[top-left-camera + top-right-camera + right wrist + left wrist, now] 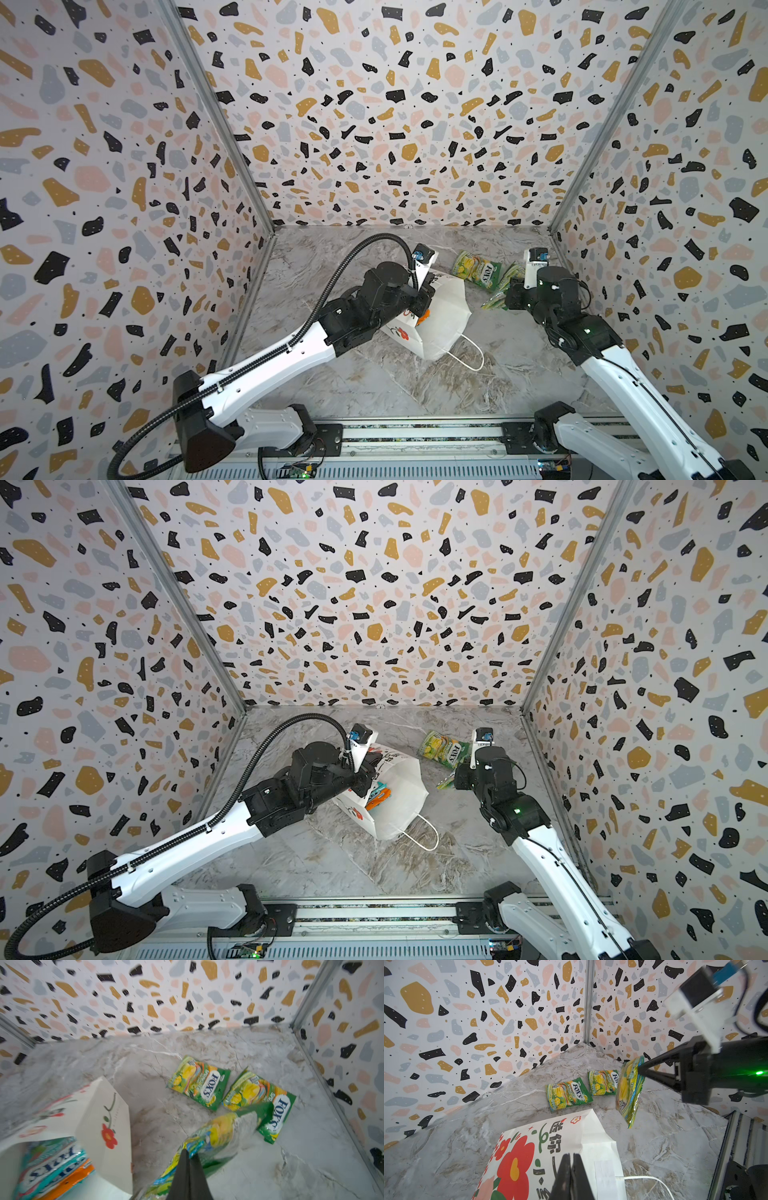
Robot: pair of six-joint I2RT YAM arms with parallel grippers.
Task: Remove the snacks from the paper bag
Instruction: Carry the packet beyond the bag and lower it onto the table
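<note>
Next, my right gripper lowers toward the bag and releases the green-yellow pouch on bare tabletop (487, 326) beside the bag's opening, since that empty spot lies below.
The white paper bag (446, 320) (401, 800) with red flowers (517, 1159) sits tilted mid-table, mouth open. My left gripper (420, 306) (572, 1157) is shut on its rim. Inside lie a teal snack pouch (52, 1163) and an orange one (68, 1180), also showing in a top view (379, 798). My right gripper (509, 296) (189, 1154) is shut on a green-yellow pouch (630, 1093) (220, 1134), which hangs above the table right of the bag. Two more green-yellow pouches (199, 1082) (259, 1095) lie flat near the back right corner (568, 1094) (603, 1082).
The bag's white cord handle (471, 359) trails on the marble tabletop (415, 386) toward the front. Patterned walls close in the back and both sides; the right wall (342, 1053) stands close to the lying pouches. A metal rail (415, 434) runs along the front edge.
</note>
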